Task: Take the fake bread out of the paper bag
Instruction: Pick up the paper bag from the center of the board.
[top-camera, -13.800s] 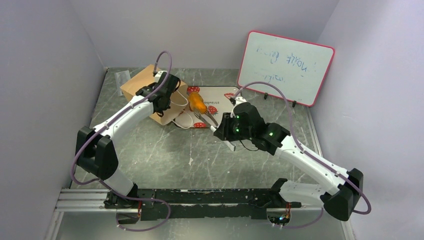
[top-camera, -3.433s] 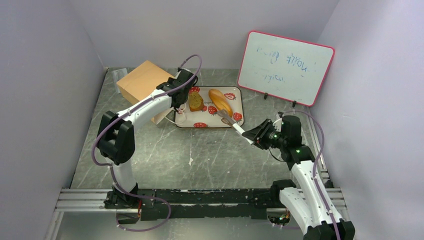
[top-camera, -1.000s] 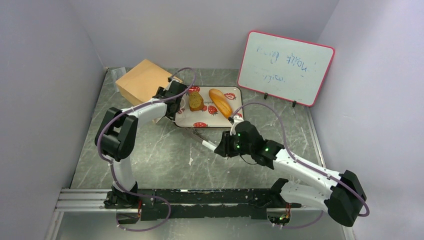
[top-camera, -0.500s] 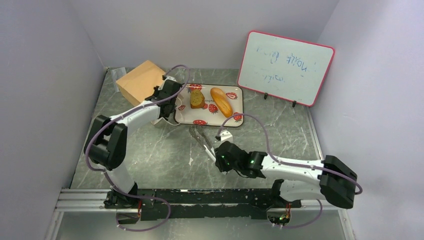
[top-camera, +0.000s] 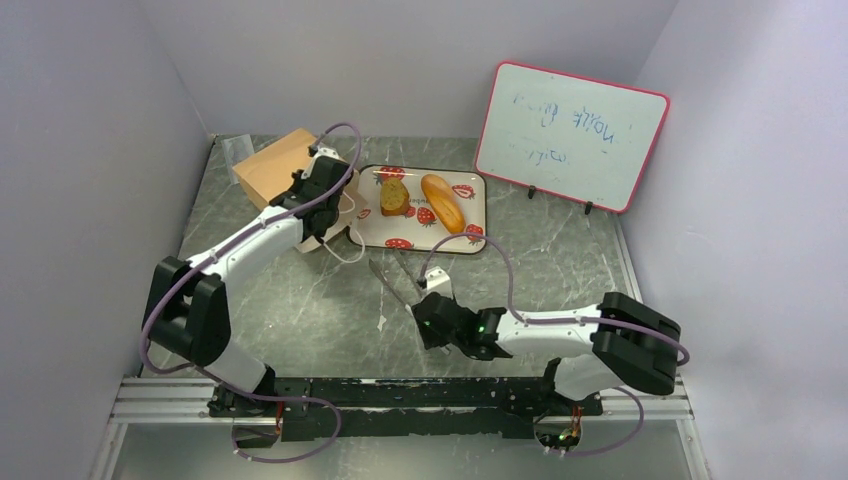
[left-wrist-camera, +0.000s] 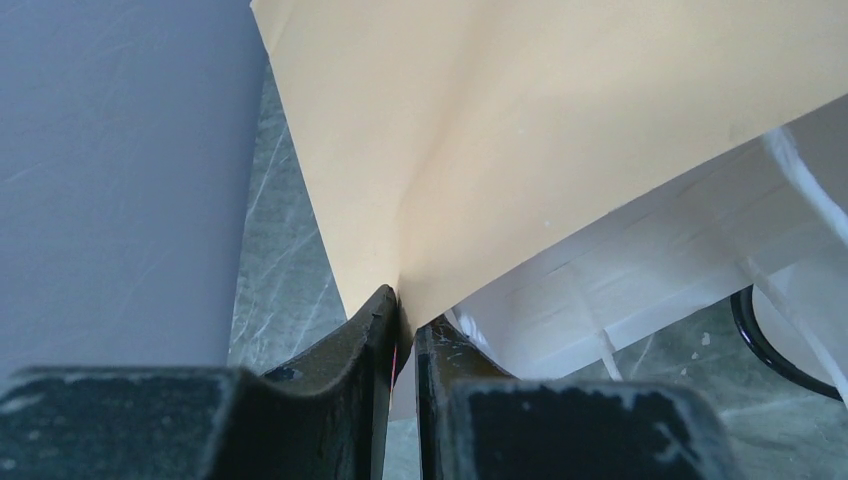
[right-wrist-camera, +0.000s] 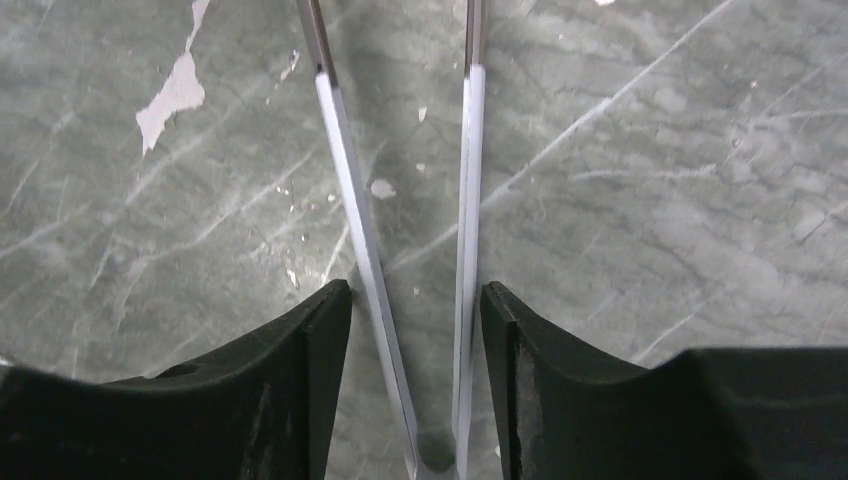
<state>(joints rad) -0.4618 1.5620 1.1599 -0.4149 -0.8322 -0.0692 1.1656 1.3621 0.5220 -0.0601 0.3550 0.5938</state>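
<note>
My right gripper straddles the pale handles near the hinge with open fingers, so I should move it outward along the tongs (right-wrist-camera: 350, 200) to the handles' middle and close.
The tan paper bag (top-camera: 268, 170) lies at the back left, its white cord handles (top-camera: 350, 238) trailing toward the tray. My left gripper (top-camera: 312, 205) is shut on a creased edge of the paper bag (left-wrist-camera: 560, 110), the fold pinched between its fingertips (left-wrist-camera: 403, 312). Two pieces of fake bread rest on the strawberry-print tray (top-camera: 470, 190): a brownish slice (top-camera: 393, 197) and an oblong golden loaf (top-camera: 442, 203). The inside of the bag is hidden. My right gripper (top-camera: 430, 318) sits low on the table, open, straddling the hinge end of the silver tongs (right-wrist-camera: 350, 200).
The tongs (top-camera: 395, 278) lie flat on the marble tabletop just in front of the tray. A whiteboard with a pink frame (top-camera: 570, 135) leans at the back right. Grey walls close in on both sides and the back.
The right arm came down toward the near edge, laid the tongs on the table and opened its jaws. The left gripper stayed shut on the bag's edge and shifted front-left.
</note>
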